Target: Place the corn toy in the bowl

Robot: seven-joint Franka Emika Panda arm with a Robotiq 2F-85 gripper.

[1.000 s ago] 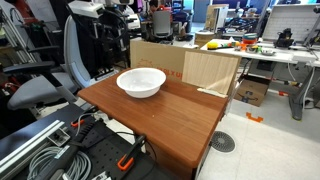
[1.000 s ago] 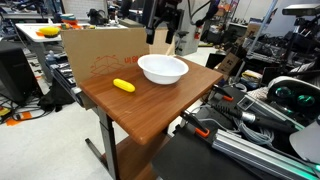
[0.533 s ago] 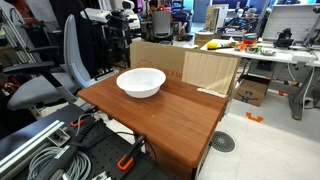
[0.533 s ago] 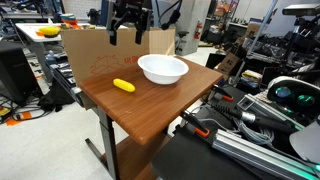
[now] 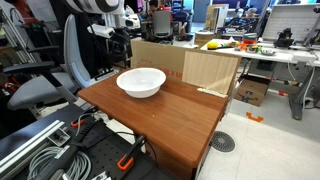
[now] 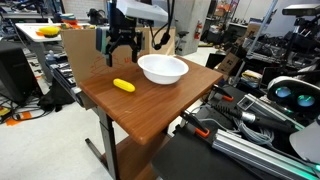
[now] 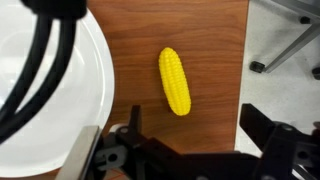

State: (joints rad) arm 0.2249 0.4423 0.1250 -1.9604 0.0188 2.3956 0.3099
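Note:
I will lower my gripper's open fingers around the corn's box-side end [image 6: 118, 82] and close them, because the yellow corn toy is below my gripper, in line with the gap between the fingers.
The corn toy [image 6: 123, 86] is a small yellow piece lying flat on the wooden table [image 6: 150, 110], to the side of the white bowl [image 6: 162, 68]. My gripper [image 6: 120, 45] hangs open and empty above the corn, not touching it. In the wrist view the corn [image 7: 174, 81] lies on the wood just ahead of the open gripper [image 7: 198, 130], between the lines of the two dark fingers [image 7: 262, 125], and the bowl's rim [image 7: 95, 90] fills the left. In an exterior view the bowl [image 5: 141, 82] shows, the gripper [image 5: 118, 38] is behind it, and the corn is hidden.
A cardboard box [image 6: 100, 50] stands along the table's back edge, close behind the corn and gripper. An office chair [image 5: 55, 75] stands by the table. Cables and equipment [image 5: 60, 150] lie in front. The table edge [image 7: 248, 60] runs close beside the corn.
The arm has swung from behind the bowl across to the corn's side and come lower; the gripper now hangs over the corn. Corn and bowl have not moved.

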